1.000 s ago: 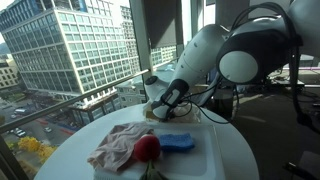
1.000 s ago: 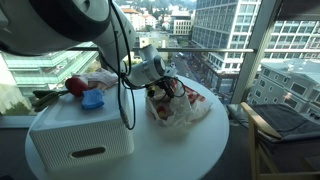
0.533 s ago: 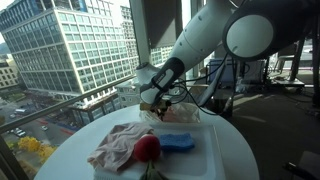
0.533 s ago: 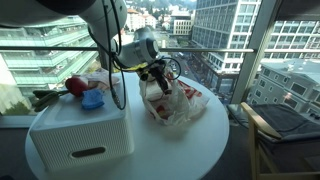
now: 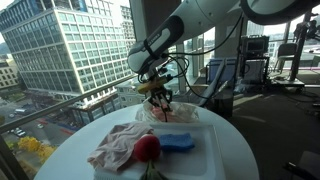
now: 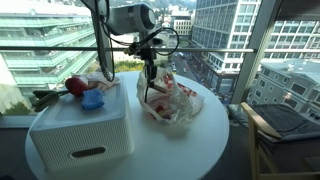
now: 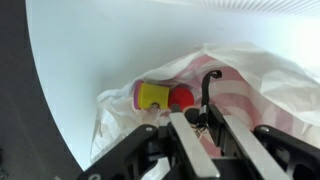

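Observation:
I should lift the dangling hook clear, move across, go down and let go, since the lid between pinkish cloth and blue thing is beside the bag [image 5: 172,114] under my gripper.
My gripper [image 7: 200,118] is shut on a thin black hook-shaped thing [image 7: 210,85] and hangs above a crumpled white and pink plastic bag [image 7: 270,80]. Inside the bag's mouth lies a toy with purple, yellow and red parts [image 7: 160,97]. In both exterior views the gripper [image 5: 158,92] [image 6: 148,55] is raised over the bag [image 5: 172,114] [image 6: 175,100] on the round white table [image 6: 190,150]. The thin dark thing [image 6: 150,82] dangles from the fingers down toward the bag.
A white box [image 6: 80,130] stands on the table beside the bag. On its lid [image 5: 205,152] lie a red radish-like thing with green leaves [image 5: 147,147], a blue thing [image 5: 178,142] and a pinkish cloth [image 5: 118,145]. Windows and a railing close in behind the table.
The arm has risen from low at the bag to well above it, drawing the thin black thing up with it. The jaws have stayed shut.

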### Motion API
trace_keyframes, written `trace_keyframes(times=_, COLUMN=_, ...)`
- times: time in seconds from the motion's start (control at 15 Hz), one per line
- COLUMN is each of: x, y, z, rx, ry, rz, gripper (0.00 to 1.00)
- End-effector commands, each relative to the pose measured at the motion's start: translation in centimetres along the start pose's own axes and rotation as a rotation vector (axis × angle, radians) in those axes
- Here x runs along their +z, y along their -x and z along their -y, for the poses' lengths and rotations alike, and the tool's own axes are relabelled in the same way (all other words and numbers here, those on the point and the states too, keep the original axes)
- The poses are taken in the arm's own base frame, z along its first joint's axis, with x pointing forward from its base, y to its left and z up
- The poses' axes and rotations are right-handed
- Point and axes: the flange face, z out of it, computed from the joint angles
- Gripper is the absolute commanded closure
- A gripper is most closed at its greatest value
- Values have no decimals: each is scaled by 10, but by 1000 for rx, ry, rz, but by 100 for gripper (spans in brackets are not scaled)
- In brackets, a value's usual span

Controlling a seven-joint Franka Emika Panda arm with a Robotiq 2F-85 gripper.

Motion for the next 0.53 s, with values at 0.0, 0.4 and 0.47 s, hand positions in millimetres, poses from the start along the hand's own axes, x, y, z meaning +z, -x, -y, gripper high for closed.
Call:
trace_keyframes(times=0.0, x=-38, y=13, z=-27, rx=-59, ry=-31, rz=191, gripper=93)
trace_keyframes(times=0.4, x=-122, y=55, z=-53, rx=-156, ry=-146, rz=258, gripper=93)
trace_keyframes(times=0.47, x=-139, y=68, z=-55, rx=-197, ry=-175, rz=246, gripper=93)
